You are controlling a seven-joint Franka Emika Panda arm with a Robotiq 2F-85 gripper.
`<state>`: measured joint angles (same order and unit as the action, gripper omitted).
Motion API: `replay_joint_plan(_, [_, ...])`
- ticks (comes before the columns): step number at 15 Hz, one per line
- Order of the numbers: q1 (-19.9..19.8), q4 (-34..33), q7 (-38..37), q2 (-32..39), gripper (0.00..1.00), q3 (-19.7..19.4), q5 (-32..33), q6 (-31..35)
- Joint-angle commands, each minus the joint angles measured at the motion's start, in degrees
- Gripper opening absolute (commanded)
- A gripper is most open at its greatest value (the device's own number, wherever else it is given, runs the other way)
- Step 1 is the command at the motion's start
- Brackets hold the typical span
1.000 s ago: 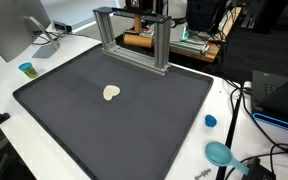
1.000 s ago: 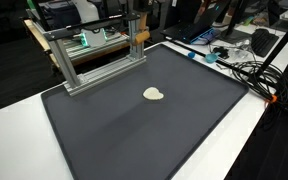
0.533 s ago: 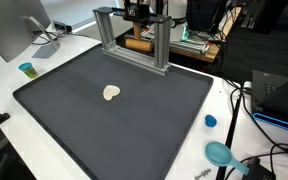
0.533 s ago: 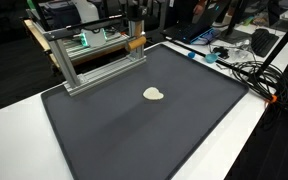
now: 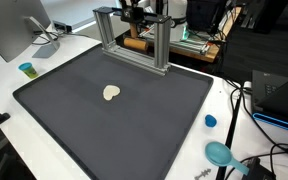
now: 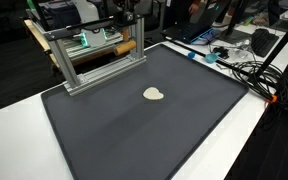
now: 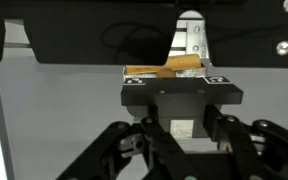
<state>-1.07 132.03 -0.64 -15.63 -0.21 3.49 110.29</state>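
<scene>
I should next carry the wooden mallet (image 5: 137, 43) up and farther from the mat with my gripper. Then I should bring it down a little before I open my gripper.
My gripper (image 5: 135, 30) (image 6: 126, 11) hangs behind the top bar of an aluminium frame (image 5: 164, 45) (image 6: 99, 55) at the far edge of a black mat (image 5: 134, 125). It is shut on a small wooden mallet whose head hangs level under it. In the wrist view the gripper (image 7: 181, 92) rises from the bottom, jaws held apart by the black grip of the wooden mallet, with its head (image 7: 164, 70) showing just past the tips. A small cream-coloured piece (image 5: 111, 93) (image 6: 155, 94) lies alone on the mat, well away from the gripper.
A monitor (image 5: 14, 30) and a blue cup (image 5: 26, 69) stand on the white table beside the mat. On the opposite side lie a blue cap (image 5: 211, 121), a teal round object (image 5: 218, 153) and tangled cables (image 6: 244, 65).
The gripper has carried the wooden mallet sideways along the back of the frame and a little lower. The cream piece has not moved.
</scene>
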Motion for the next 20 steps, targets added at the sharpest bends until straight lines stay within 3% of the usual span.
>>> replay_joint_plan(1, [-0.6,6.2,1.3,-8.6,0.21,-1.6,-1.1,0.9])
replay_joint_plan(8, [1.6,8.1,1.1,-16.3,0.21,0.3,-0.9,-0.1])
replay_joint_plan(13, [3.3,10.0,1.3,-16.8,0.21,1.0,-1.7,-1.0])
replay_joint_plan(20, [2.4,11.6,-1.2,-15.6,0.21,1.0,-2.1,-1.2])
